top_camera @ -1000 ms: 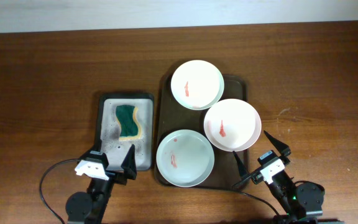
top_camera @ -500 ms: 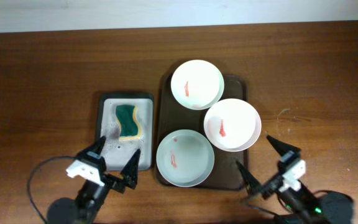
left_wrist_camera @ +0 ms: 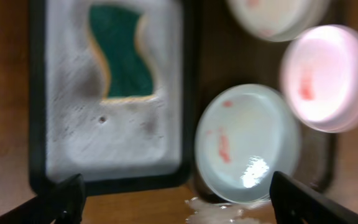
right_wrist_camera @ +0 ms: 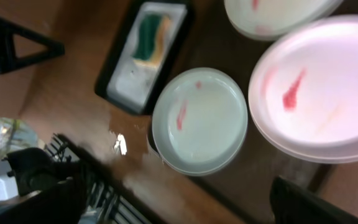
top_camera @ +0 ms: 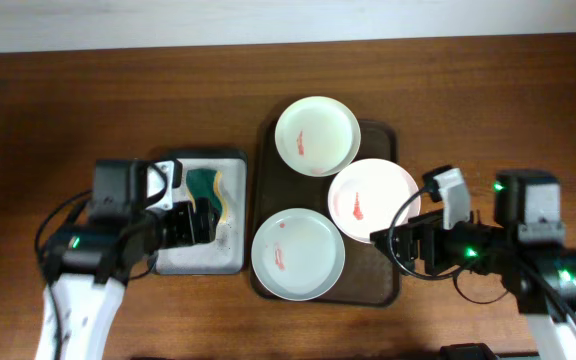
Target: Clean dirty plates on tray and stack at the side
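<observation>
The green-yellow sponge lies beyond and below the left gripper's open fingers, so the left gripper will move outward and down into the small grey-white tray to close on it.
Three dirty plates lie on the dark brown tray (top_camera: 266,180): white (top_camera: 316,136) at the back, pale pink (top_camera: 373,200) on the right, pale mint (top_camera: 298,254) at the front. Each has a red smear. My left gripper (top_camera: 196,226) is open and empty above the small sponge tray, left of the mint plate (left_wrist_camera: 247,143). My right gripper (top_camera: 400,243) is open and empty above the brown tray's right edge, near the pink plate (right_wrist_camera: 319,87). The right wrist view also shows the mint plate (right_wrist_camera: 201,121) and the white plate (right_wrist_camera: 272,15).
A small grey-white tray (top_camera: 173,255) holding a green-yellow sponge (top_camera: 206,190) stands left of the brown tray. Wet, soapy patches show on the wood near the brown tray's front edge (left_wrist_camera: 229,211). Bare wooden table lies at the far left, right and back.
Both arms have risen from the table's front edge and swung inward. The left gripper is now over the sponge tray, the right one by the pink plate. The plates have not moved.
</observation>
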### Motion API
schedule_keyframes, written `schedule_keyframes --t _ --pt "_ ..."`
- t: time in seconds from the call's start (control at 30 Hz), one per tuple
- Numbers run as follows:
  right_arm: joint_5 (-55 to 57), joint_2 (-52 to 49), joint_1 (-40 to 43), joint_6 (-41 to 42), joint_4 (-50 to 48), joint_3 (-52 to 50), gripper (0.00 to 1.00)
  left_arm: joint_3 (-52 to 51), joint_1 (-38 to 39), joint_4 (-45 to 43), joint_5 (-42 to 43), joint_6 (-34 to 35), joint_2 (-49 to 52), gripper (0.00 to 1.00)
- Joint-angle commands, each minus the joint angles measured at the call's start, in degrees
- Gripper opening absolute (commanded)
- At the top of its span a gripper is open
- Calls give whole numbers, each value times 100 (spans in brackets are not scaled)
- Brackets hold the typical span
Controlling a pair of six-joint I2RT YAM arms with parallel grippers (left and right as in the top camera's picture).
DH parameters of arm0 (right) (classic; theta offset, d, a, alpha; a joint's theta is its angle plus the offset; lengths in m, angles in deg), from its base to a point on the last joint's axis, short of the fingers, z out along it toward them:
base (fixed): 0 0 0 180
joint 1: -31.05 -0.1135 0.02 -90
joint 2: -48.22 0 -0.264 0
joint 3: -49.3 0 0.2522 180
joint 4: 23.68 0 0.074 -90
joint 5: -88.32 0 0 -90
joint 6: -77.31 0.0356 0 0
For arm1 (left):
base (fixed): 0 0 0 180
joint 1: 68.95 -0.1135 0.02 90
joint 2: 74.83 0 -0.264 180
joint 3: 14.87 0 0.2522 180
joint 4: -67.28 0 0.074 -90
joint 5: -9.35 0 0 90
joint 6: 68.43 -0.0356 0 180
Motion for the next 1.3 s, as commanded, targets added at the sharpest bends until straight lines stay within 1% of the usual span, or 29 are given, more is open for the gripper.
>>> schedule_keyframes --t 0.0,0.07,0.1,0.13,0.17,0.2,0.27,0.33,0.37,0.4,0.5,0.53,0.63,0.73,0.77,0.8,0.83,0.9,0.97,1.03,1.07,1.1,1.13,1.17,1.2,1.23,1.27 --pt "570 -278 -573 42 400 76 88 -70 280 -302 -1386 697 822 89" --pt "1038 -295 -1121 623 452 -74 86 -81 337 -898 -1475 737 1484 87" --pt "1327 -295 -1403 1043 420 -203 85 -81 334 -1049 -1478 813 1698 86" --pt "1779 -295 -1784 1580 291 -433 82 -81 337 -1257 -1384 876 2000 84" --pt "2199 -295 -2033 1987 155 -619 81 -81 337 -1408 -1296 883 2218 84" --pt "2761 -297 -2387 2321 -243 -970 81 -81 337 -1700 -1287 883 2583 79" --pt "2715 -343 -2667 2326 -1045 -1456 81 -81 334 -1978 -1335 885 2973 69" --pt "2710 -415 -2669 2304 -1250 -1561 82 -81 337 -2232 -1349 883 3237 65" --pt "2728 -455 -2669 2247 -1331 -1561 82 -81 337 -2404 -1351 881 3403 58" --pt "2754 -483 -2669 2249 -1401 -1561 82 -83 337 -2514 -1351 883 3534 54" --pt "2793 -590 -2669 2253 -1504 -1561 82 -83 337 -2791 -1351 883 3945 53" --pt "2791 -664 -2669 2253 -1497 -1561 82 -83 337 -2914 -1351 883 4210 50" --pt "2796 -826 -2669 2260 -1530 -1561 82 -81 337 -2973 -1344 883 4435 0" --pt "3032 -1121 -2658 2476 -1547 -1563 80 166 337 -2514 -1233 881 4083 0" --pt "3027 -1259 -2618 2520 -1569 -1563 75 289 343 -2291 -1233 879 3866 0" --pt "3047 -1427 -2498 2621 -1591 -1563 67 457 341 -1971 -1215 879 3541 0" --pt "2997 -1611 -2332 2618 -1655 -1563 64 570 343 -1729 -1215 872 3261 0" --pt "2649 -2004 -2052 2321 -1801 -1563 61 664 343 -1403 -1038 765 2675 0" --pt "1572 -2524 -1952 1445 -2133 -1563 59 664 343 -1104 -758 726 2164 0" --pt "1401 -3034 -2037 1259 -2404 -1563 56 664 398 -761 -708 726 1703 0" --pt "1425 -3324 -2094 1263 -2590 -1563 52 664 444 -616 -584 697 1530 0" --pt "1606 -3554 -2114 1434 -2763 -1563 45 664 527 -485 -459 595 1386 0" --pt "1965 -3779 -2109 1775 -2933 -1563 41 664 636 -323 -511 597 1300 0" --pt "2083 -3976 -2105 1945 -3123 -1563 34 664 730 -210 -533 597 1266 0" --pt "2083 -4098 -2105 1982 -3305 -1563 24 664 815 -133 -531 601 1261 0" --pt "2114 -4140 -2105 1987 -3438 -1563 18 662 925 -72 -533 605 1270 0" --pt "2295 -4146 -2094 2177 -3536 -1556 14 660 1014 -44 -531 625 1279 0"
